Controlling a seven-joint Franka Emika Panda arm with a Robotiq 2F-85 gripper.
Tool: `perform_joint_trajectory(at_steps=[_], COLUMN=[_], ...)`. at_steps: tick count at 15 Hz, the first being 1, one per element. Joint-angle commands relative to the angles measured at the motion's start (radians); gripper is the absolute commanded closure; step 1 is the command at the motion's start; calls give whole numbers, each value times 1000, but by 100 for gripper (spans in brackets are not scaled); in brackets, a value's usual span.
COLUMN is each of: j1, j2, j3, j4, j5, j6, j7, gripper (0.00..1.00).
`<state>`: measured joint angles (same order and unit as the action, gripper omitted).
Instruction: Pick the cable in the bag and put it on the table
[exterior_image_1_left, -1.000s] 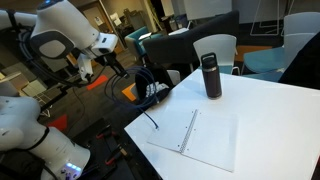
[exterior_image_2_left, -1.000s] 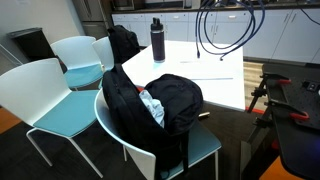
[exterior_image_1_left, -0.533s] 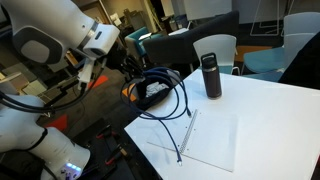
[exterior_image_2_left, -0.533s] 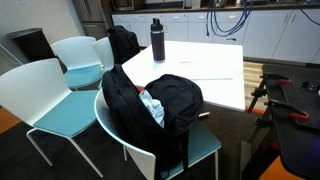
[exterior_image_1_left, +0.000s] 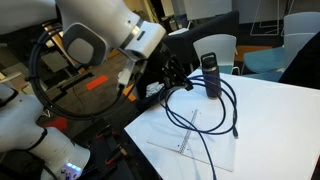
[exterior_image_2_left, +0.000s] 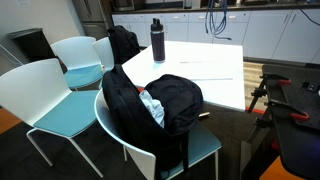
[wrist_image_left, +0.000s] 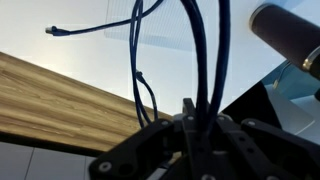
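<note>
The cable will go outward in my gripper past the paper pad, then down toward the bare white table. My gripper will release it there, because that part of the table is clear for the cable's loops.
My gripper (exterior_image_1_left: 168, 80) is shut on the dark blue cable (exterior_image_1_left: 236, 115) and holds it above the white table (exterior_image_1_left: 285, 125). The cable hangs in loose loops; its lower strands hang in the air above the table. In the wrist view the strands (wrist_image_left: 218, 50) run between my fingers (wrist_image_left: 192, 118), and the small light connector (wrist_image_left: 50, 31) hangs free over the table (wrist_image_left: 70, 50). In an exterior view the cable (exterior_image_2_left: 212, 20) hangs from the top edge, where my gripper is out of frame. The black bag (exterior_image_2_left: 165, 105) sits open on a chair, apart from the cable.
A dark tumbler (exterior_image_1_left: 210, 75) stands upright on the table just behind the cable loops; it also shows in the other views (exterior_image_2_left: 157, 40) (wrist_image_left: 285, 35). A white spiral pad (exterior_image_1_left: 205, 140) lies under the cable. Chairs (exterior_image_2_left: 60, 105) and another black bag (exterior_image_2_left: 123, 43) stand beside the table.
My arm has swung from beside the table to over it, carrying the cable along. The loops now hang over the pad near the tumbler.
</note>
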<state>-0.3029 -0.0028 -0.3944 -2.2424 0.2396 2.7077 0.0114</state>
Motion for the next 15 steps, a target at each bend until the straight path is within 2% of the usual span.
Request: perform_joint_trajectory(at_steps=[1,2,5,6,8,13,15], j1=[-23,-25,-26,-26,-28,-45,-32], j2=[49,83,88,82,188,399,507], j3=[20,22,25,25,16,35,18], j4=[40,64,60,59,141,370,482], j5=[-8,-9,-9,-9,-19,-6,-52], j6=[-3,-2,-2,-2,77,76,52], j7=[35,43,43,42,127,174,220], gripper=[97,90,90,97,97,97,97])
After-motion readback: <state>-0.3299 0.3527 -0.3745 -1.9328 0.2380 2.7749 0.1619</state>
